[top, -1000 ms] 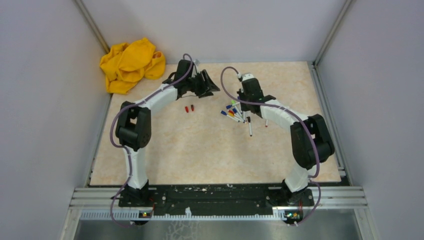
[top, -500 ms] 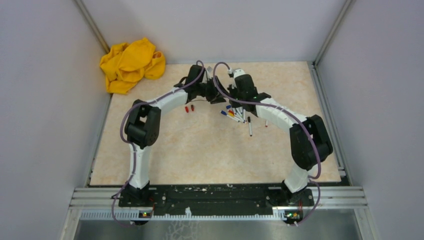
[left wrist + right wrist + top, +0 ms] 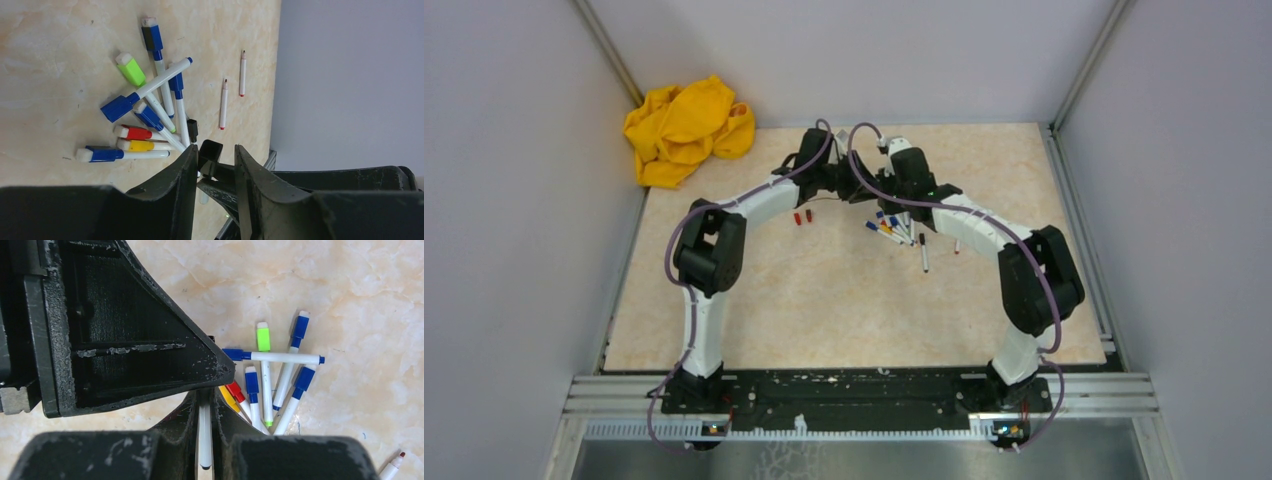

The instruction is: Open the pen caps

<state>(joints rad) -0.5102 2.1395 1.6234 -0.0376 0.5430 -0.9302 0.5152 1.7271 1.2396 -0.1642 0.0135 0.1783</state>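
The bare tabletop by the uncapped pens is below my right gripper, to its right in the top view. Once my left gripper has pulled off the black cap, I will move the white pen there, lower it and let it go.
My right gripper [image 3: 205, 393] is shut on a thin white pen [image 3: 205, 435] and holds it above the table. My left gripper [image 3: 215, 150] meets it at mid-table. Its jaws stand narrowly apart round the pen's black cap [image 3: 210, 152], which touches one finger. In the top view the left gripper [image 3: 856, 188] and right gripper [image 3: 886, 190] are tip to tip. Below them lies a pile of capped pens [image 3: 892, 228] with blue [image 3: 120, 106], green [image 3: 131, 70], red [image 3: 135, 133] and yellow [image 3: 137, 145] caps. Two loose red caps [image 3: 802, 217] lie to the left.
A yellow cloth [image 3: 686, 128] is bunched in the far left corner. Two uncapped thin pens [image 3: 223, 105] [image 3: 242, 72] lie right of the pile, and a black-capped pen [image 3: 924, 253] lies in front of it. Grey walls enclose the table on three sides.
The left gripper has swung right and the right gripper has shifted left, so they now meet. Little has moved in the last half second.
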